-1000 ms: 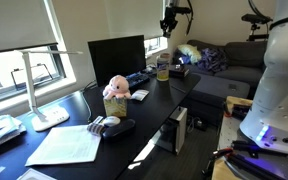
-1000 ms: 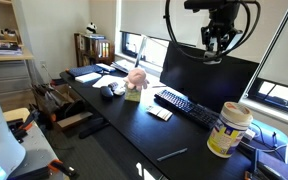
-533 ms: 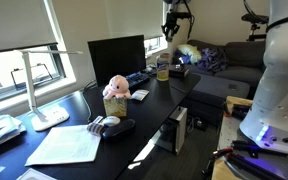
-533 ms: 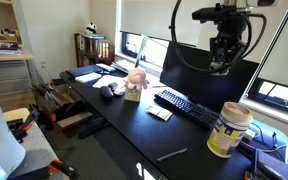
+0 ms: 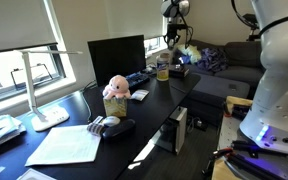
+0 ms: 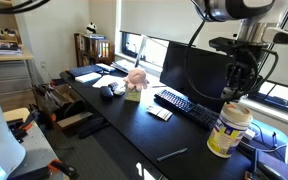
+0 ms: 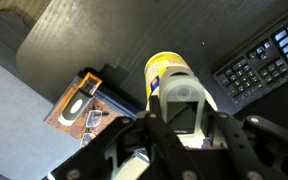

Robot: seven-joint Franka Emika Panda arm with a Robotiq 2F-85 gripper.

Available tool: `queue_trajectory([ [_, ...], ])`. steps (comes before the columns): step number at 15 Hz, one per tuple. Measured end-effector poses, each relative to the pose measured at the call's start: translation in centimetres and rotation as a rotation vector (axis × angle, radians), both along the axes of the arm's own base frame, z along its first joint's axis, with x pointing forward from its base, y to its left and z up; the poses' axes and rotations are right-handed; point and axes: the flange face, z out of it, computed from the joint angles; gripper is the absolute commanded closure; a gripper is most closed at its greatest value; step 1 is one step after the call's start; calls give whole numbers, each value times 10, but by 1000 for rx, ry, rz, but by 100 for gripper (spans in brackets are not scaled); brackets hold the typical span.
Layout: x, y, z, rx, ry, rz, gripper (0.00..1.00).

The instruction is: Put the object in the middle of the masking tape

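My gripper is still holding the small grey object above the roll's pale top, so it should next go down toward the middle of the masking tape [image 6: 235, 113] and let the object go there.
The masking tape is a pale roll on top of a yellow cylindrical tub with a printed label. It stands at the end of the black desk in both exterior views [image 5: 163, 70] [image 6: 229, 131]. In the wrist view [image 7: 164, 72] it lies straight below the camera. My gripper [image 6: 232, 93] [image 5: 170, 41] hangs just above the roll. In the wrist view the jaws [image 7: 181, 128] are shut on a small grey object with a dark face [image 7: 180, 105]. That object covers part of the roll's top.
A keyboard [image 6: 184, 108] [image 7: 269, 55] and a monitor [image 6: 204, 68] [image 5: 116, 55] are beside the roll. A flat brown item [image 7: 84, 108] lies on its other side. A pink plush toy [image 5: 115, 88] [image 6: 136, 78], papers [image 5: 69, 145] and a lamp [image 5: 36, 95] are further along the desk.
My gripper has moved from above the monitor across to the roll and has come down toward it, still holding the grey object.
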Motion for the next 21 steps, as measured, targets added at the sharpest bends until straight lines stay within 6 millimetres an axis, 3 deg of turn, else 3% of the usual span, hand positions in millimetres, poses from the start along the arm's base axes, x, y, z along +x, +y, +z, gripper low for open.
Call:
queue_trajectory([
  [6,26,-13,-4,-11,-45,-81,87],
  [15,56,-25,-54,-17,-28,-120,87],
  [16,58,-26,-56,-19,-29,-121,37],
  [18,60,-28,-59,-23,-31,-122,32],
  [21,61,-29,-56,-27,-37,-123,12],
])
